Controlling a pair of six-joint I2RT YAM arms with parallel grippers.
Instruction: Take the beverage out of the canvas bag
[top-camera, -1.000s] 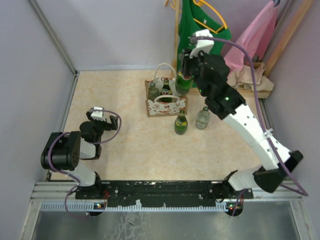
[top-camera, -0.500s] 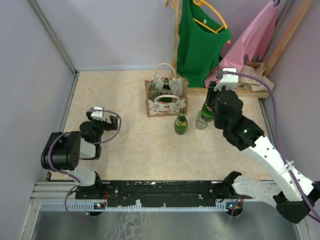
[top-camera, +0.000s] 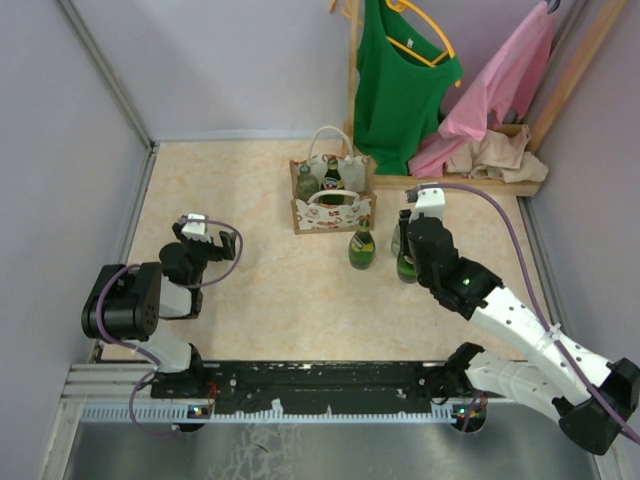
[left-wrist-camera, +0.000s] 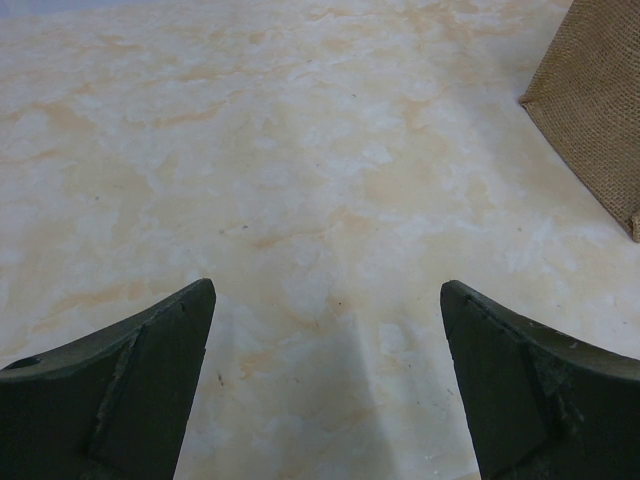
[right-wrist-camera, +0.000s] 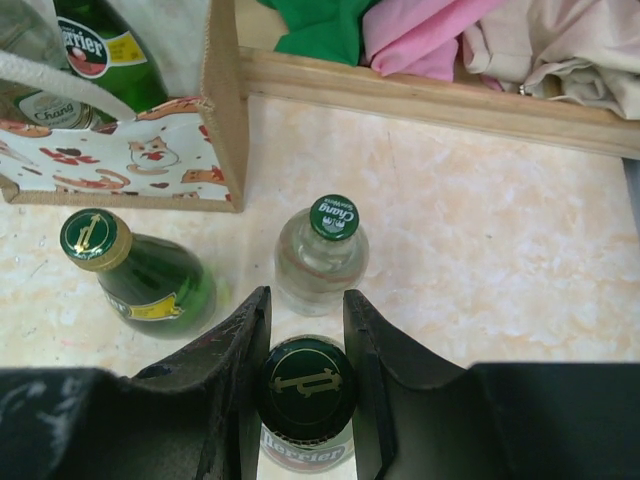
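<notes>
My right gripper moves down to the bare tabletop beside the gold-capped green bottle (top-camera: 362, 246), to the left in the top view, next and releases the Perrier bottle's green cap.
The canvas bag (top-camera: 330, 208) stands at the back middle of the table, with a clear bottle (top-camera: 306, 181) and a green bottle (top-camera: 331, 172) inside. In the right wrist view the bag (right-wrist-camera: 150, 150) is at the upper left. My right gripper (top-camera: 405, 240) (right-wrist-camera: 306, 310) is shut on the neck of a green Perrier bottle (right-wrist-camera: 305, 395) (top-camera: 407, 264), held upright and low, right of the bag. A clear Chang bottle (right-wrist-camera: 322, 255) and a gold-capped green bottle (right-wrist-camera: 150, 278) (top-camera: 362, 246) stand just beyond it. My left gripper (top-camera: 200, 232) (left-wrist-camera: 328, 380) is open and empty at the left.
A wooden rack base (right-wrist-camera: 430, 95) with green, pink and beige clothes (top-camera: 495, 150) runs behind the bottles at the back right. The bag's burlap corner (left-wrist-camera: 600, 110) shows at the right edge of the left wrist view. Grey walls close in both sides.
My right arm carried the green bottle from above the bag to the right, then down and nearer, beside the two standing bottles. The left arm has not moved.
</notes>
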